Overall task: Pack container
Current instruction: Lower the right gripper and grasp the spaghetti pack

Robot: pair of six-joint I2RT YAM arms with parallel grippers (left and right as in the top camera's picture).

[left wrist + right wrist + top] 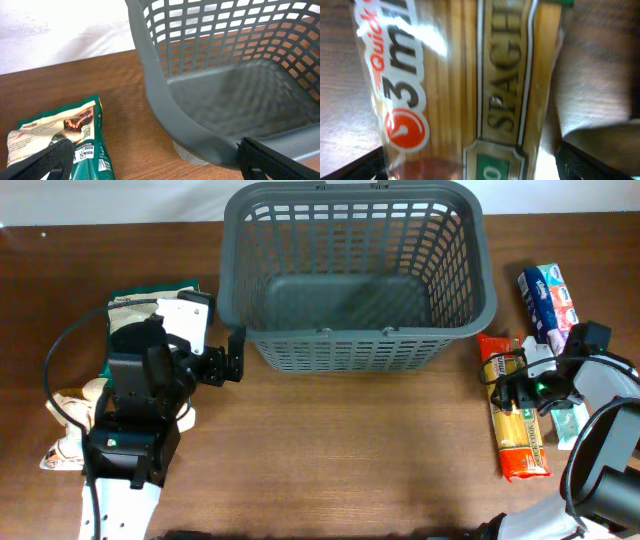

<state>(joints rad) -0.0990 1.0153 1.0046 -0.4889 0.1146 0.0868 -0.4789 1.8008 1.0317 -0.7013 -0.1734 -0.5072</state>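
The right gripper edges outward along the orange spaghetti pack and closes across its far half next, because the pack lies between my open fingers.
The dark grey slotted container stands empty at the back middle of the table. My left gripper is open and empty at its front left corner. In the left wrist view the container's corner fills the right side, and the fingers straddle bare table between it and a green bag. My right gripper is open and sits low over an orange spaghetti pack lying on the table at the right. The pack fills the gap between the fingers.
A green and cream snack bag lies left of the container and shows in the left wrist view. Pale packs lie under the left arm. A blue and white pack and a small pale pack lie at the right.
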